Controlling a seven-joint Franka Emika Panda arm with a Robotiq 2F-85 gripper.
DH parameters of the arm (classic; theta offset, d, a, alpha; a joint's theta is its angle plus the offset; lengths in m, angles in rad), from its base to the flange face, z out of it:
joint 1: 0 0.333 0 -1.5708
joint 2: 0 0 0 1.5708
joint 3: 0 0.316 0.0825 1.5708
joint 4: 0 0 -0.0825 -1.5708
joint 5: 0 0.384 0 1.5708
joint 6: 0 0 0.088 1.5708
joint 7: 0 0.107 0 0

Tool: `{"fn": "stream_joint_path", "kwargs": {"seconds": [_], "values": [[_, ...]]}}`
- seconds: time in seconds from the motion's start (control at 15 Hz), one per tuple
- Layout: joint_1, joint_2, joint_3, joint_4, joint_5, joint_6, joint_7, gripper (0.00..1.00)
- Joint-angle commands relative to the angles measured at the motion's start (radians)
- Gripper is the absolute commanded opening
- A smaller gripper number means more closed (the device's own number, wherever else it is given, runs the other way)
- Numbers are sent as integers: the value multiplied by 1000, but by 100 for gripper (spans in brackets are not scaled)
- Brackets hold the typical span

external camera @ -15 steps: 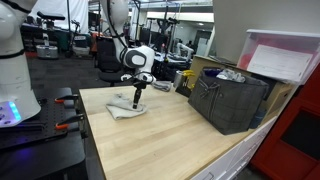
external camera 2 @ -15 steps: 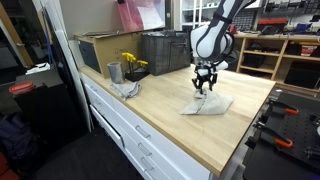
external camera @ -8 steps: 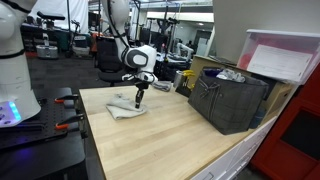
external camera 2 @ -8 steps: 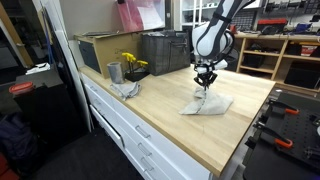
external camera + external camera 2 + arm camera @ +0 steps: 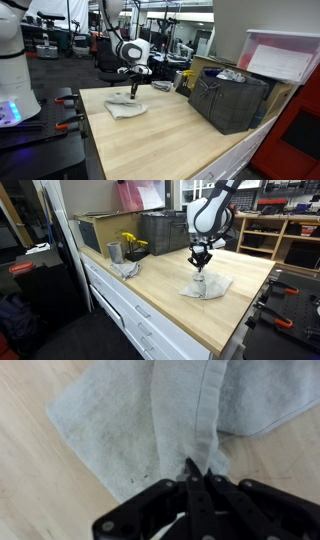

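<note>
The cloth lies crumpled, so my gripper must draw the pinched fold farther from the crate, toward the cloth's edge, and release it.
A light grey cloth [image 5: 124,110] lies crumpled on the wooden tabletop [image 5: 170,135], near its far end. My gripper [image 5: 133,93] hangs just above it, shut on a pinched fold that rises from the cloth as a narrow strip. The cloth [image 5: 212,285] shows the same in both exterior views, with the gripper [image 5: 201,266] holding a peak of it up. In the wrist view the black fingertips [image 5: 192,468] meet on a hemmed band of the cloth [image 5: 115,410], the rest spread flat on the wood below.
A black crate [image 5: 228,100] stands on the table beside a clear bin with a white lid [image 5: 285,55]. A metal cup [image 5: 114,252], yellow flowers [image 5: 132,243] and another rag [image 5: 127,270] sit near the crate [image 5: 165,232]. Drawers run along the table front [image 5: 130,305].
The jaws have closed on the cloth and the gripper has risen a little, pulling a fold up off the table.
</note>
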Motion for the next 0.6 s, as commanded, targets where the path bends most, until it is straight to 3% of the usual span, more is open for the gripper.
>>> {"fn": "stream_joint_path", "kwargs": {"seconds": [0.0,0.27,0.53], "values": [[34,-107,52,-87,1,4,-36,1],[52,-154,154,-118,33,-6,-119,1],[76,-167,214,-146,19,-11,-190,1]]}}
